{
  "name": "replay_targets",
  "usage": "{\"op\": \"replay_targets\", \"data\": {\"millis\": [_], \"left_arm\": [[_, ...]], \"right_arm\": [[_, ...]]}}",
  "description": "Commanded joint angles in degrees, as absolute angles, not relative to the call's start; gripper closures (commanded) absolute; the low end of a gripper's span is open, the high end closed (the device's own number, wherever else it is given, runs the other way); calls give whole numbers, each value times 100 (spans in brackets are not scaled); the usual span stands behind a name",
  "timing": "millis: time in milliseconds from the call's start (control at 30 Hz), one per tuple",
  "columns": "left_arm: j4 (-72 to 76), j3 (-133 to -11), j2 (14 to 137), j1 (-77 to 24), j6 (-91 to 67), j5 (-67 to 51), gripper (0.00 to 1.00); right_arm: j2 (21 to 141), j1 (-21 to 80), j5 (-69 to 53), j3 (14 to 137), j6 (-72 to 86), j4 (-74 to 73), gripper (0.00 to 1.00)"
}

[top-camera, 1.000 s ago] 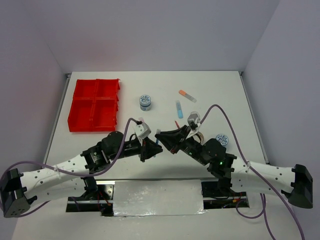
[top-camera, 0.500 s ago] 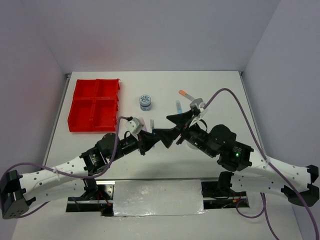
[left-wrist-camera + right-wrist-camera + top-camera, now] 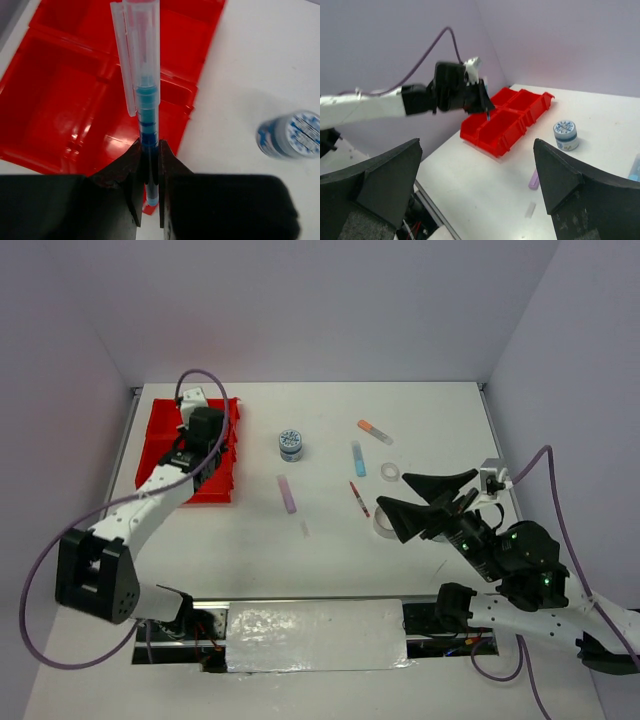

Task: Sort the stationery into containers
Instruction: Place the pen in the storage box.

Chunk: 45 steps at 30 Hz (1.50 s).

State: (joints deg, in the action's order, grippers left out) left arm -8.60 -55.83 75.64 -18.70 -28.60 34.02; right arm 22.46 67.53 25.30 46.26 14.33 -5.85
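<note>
My left gripper has the pen above its place. It needs to lower the pen into the red tray's near section [image 3: 212, 481] [image 3: 121, 127] on the tub's side.
My left gripper [image 3: 201, 443] is shut on a thin blue pen [image 3: 148, 95], and it hangs over the red tray [image 3: 165, 455] at the far left, above the near right compartment. The wrist view shows the pen [image 3: 148, 95] pinched between the jaws, its clear cap end pointing away. My right gripper [image 3: 391, 490] stands wide open and empty above the table's right side. On the table lie a purple marker [image 3: 287, 493], a red pen [image 3: 358, 498], a light-blue marker [image 3: 358, 457], an orange-capped marker [image 3: 375, 431] and a blue-lidded tub [image 3: 291, 444].
A small tape roll [image 3: 390, 471] lies by the right gripper. A second roll [image 3: 381, 524] peeks from under its lower finger. A tiny clear piece [image 3: 306, 530] rests near the purple marker. In the right wrist view the tray [image 3: 505, 122] and tub [image 3: 565, 135] lie ahead.
The two grippers have parted from their meeting at the table's middle. The left arm swung to the tray with the blue pen. The right gripper opened and drew back right.
</note>
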Motion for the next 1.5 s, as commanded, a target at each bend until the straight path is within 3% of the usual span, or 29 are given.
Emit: {"op": "replay_targets", "data": {"millis": [0,67,233,500,733,900,1000,1133,1467], "left_arm": [[-1362,-6432,8207,-1206,-2918,3413,100],[-1493,-6740,8785,-933,-2988,2842,100],[-1696,-7181,9561,-650,-3041,2707,97],[-932,-6100,9448,-650,-3594,2286,97],[-712,-5652,9203,-659,-3770,2101,89],[-624,-5449,8965,-729,-3779,2074,72],[-606,-5414,8938,-729,-3779,2057,52],[-633,-5423,9026,-729,-3832,2065,40],[-1062,-5800,8105,-765,-3894,1846,28]], "right_arm": [[2048,6776,2575,4342,1679,-1160,0],[1855,6759,2488,4272,1714,-1230,0],[1652,6768,2470,4131,1653,-1450,0],[1731,6767,2619,4087,1442,-1529,0],[1863,6776,2531,4025,1503,-1415,0],[2118,6776,2452,4096,1538,-1345,0],[2223,6767,2408,4131,1573,-1310,0],[2285,6768,2382,4166,1591,-1310,0],[2408,6776,2452,4359,1547,-1380,0]]}}
